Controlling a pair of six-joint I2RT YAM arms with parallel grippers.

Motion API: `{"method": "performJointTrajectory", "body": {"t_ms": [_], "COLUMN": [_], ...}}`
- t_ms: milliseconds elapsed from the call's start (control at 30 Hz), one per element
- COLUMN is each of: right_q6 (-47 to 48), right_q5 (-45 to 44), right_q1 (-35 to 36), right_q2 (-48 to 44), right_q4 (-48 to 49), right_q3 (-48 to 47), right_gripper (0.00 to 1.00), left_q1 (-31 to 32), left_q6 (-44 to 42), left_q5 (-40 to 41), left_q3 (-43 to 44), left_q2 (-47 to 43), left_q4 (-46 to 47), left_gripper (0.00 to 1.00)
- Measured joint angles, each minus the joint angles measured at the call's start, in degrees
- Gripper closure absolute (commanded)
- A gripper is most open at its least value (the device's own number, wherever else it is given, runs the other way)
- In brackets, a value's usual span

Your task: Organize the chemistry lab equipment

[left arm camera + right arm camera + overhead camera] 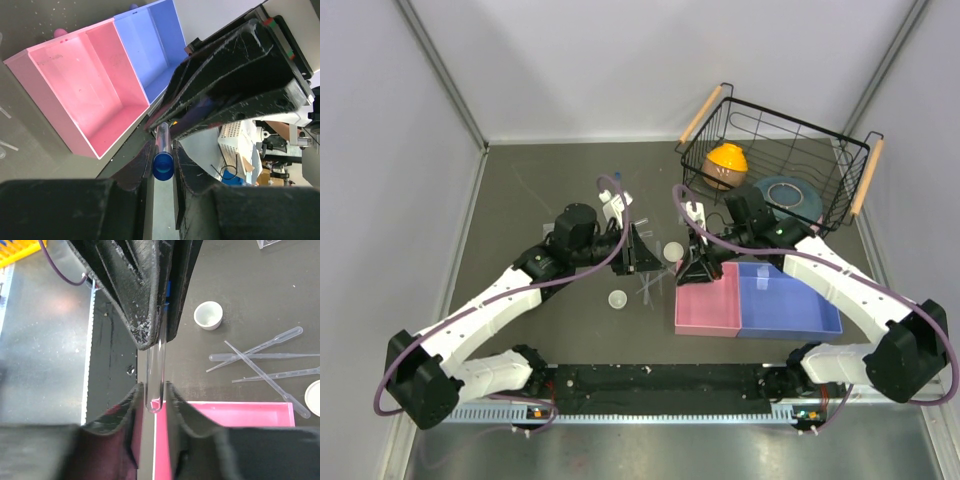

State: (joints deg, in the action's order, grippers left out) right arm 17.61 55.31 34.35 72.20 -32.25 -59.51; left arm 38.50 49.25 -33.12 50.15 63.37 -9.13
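My left gripper should next swing to its left in the top view to the clear rack below it, tip the level tube upright, lower and release it.
A clear tube (163, 165) with a blue cap is held level between both grippers above the table, beside the pink bin (708, 300). My left gripper (162, 155) is shut on its cap end. My right gripper (154, 390) is shut on its round bottom end (155, 375). The two grippers (642, 250) (698, 262) face each other tip to tip. Several thin pipettes (260, 357) lie crossed on the table. One white dish (208, 315) sits near them, another (617, 299) further left. The clear rack (617, 198) stands behind the left arm.
A blue bin (785, 300) adjoins the pink bin at the front right. A black wire basket (840, 150) at the back right holds an orange bowl (725, 165) and a teal plate (790, 192). Grey walls enclose the table.
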Motion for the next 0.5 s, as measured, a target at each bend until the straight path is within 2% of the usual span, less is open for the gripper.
{"method": "performJointTrajectory", "body": {"t_ms": [133, 167, 267, 400, 500], "right_q6": [0.42, 0.85, 1.75, 4.35, 5.81], "right_q5": [0.0, -0.04, -0.59, -2.58, -3.74], "right_q1": [0.07, 0.11, 0.11, -0.15, -1.73], "right_q2": [0.0, 0.0, -0.04, -0.46, -1.75], "right_q4": [-0.13, -0.22, -0.68, -2.34, -3.37], "right_q3": [0.0, 0.0, 0.0, 0.0, 0.0], "right_gripper": [0.41, 0.3, 0.18, 0.14, 0.13], "left_q1": [0.02, 0.02, -0.13, -2.25, -7.39], "left_q6": [-0.59, -1.01, -2.56, -5.95, -9.57], "left_q5": [1.11, 1.55, 4.15, 8.46, 11.63], "left_q3": [0.0, 0.0, 0.0, 0.07, 0.55], "left_q2": [-0.15, -0.31, -1.42, -4.48, -6.67], "left_q4": [-1.57, -2.25, -5.03, -11.02, -16.15], "left_gripper": [0.92, 0.92, 0.92, 0.92, 0.92]}}
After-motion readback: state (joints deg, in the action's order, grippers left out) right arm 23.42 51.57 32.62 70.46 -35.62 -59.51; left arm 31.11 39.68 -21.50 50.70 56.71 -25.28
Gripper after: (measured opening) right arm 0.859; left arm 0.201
